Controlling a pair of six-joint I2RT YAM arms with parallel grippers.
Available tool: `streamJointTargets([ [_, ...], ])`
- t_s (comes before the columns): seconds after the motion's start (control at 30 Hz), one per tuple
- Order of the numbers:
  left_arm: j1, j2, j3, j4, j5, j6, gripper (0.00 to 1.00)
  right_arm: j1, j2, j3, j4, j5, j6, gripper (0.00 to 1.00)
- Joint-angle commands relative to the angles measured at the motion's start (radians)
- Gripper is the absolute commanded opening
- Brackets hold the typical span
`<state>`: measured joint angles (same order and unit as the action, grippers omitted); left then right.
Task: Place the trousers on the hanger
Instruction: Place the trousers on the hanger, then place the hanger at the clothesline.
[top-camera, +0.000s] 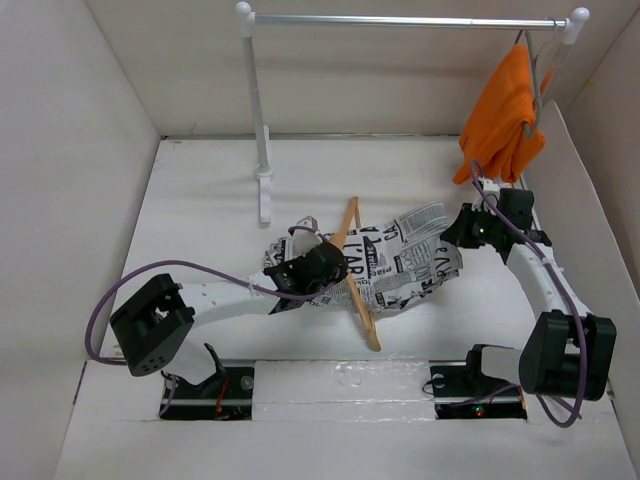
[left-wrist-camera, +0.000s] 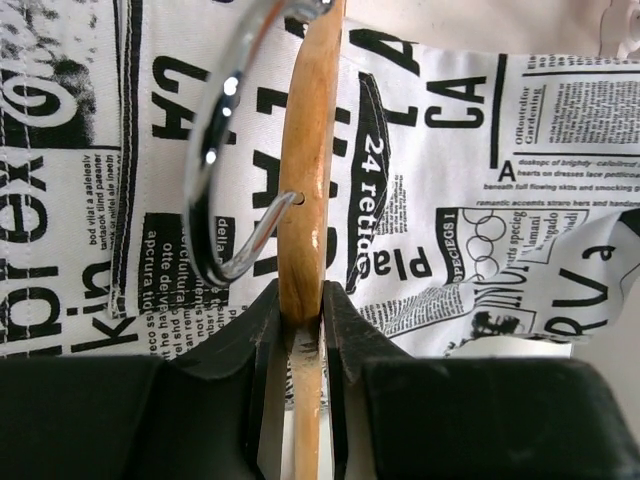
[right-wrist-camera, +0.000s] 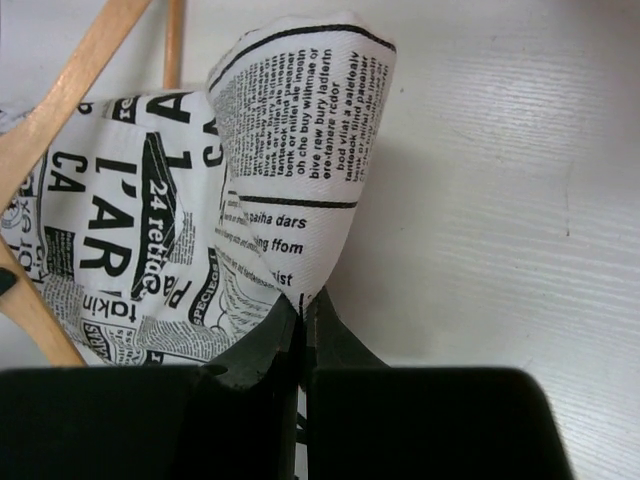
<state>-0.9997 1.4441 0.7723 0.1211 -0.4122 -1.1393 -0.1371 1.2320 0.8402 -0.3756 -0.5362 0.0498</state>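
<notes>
The trousers (top-camera: 405, 262) already run through the hanger's bars, so the robot's right gripper will next lower the raised fold toward the tabletop beneath it and open to let go of the fabric.
The newspaper-print trousers (top-camera: 405, 262) lie crumpled mid-table, threaded through the tan wooden hanger (top-camera: 362, 312). My left gripper (top-camera: 325, 262) is shut on the hanger's top bar (left-wrist-camera: 305, 170) beside its metal hook (left-wrist-camera: 225, 150), with the printed fabric (left-wrist-camera: 470, 150) behind it. My right gripper (top-camera: 455, 232) is shut on a raised fold of the trousers (right-wrist-camera: 300, 150) at their right end. The hanger's bars (right-wrist-camera: 60, 120) show at the left of the right wrist view.
A white clothes rail (top-camera: 400, 20) stands at the back, its post (top-camera: 258, 110) at back left. An orange garment (top-camera: 505, 110) hangs on another hanger at the rail's right end, just behind my right arm. White walls enclose the table.
</notes>
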Motion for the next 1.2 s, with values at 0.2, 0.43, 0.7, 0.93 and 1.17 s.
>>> streamJointTargets([
  [0.2, -0.022, 0.002, 0.099, -0.161, -0.100, 0.124, 0.00, -0.001, 0.043, -0.024, 0.027, -0.004, -0.038, 0.00],
  [0.43, -0.108, -0.028, 0.291, -0.212, -0.204, 0.219, 0.00, 0.011, 0.020, 0.000, -0.051, 0.070, -0.114, 0.56],
  [0.7, -0.128, -0.053, 0.476, -0.221, -0.224, 0.315, 0.00, 0.215, -0.270, 0.091, -0.171, -0.056, -0.053, 0.71],
  [0.93, -0.128, -0.007, 0.748, -0.340, -0.246, 0.438, 0.00, 0.557, -0.437, 0.138, -0.031, -0.002, 0.263, 0.80],
  [1.17, -0.128, 0.027, 0.866, -0.376, -0.205, 0.464, 0.00, 0.767, -0.344, 0.163, 0.126, 0.116, 0.350, 0.80],
])
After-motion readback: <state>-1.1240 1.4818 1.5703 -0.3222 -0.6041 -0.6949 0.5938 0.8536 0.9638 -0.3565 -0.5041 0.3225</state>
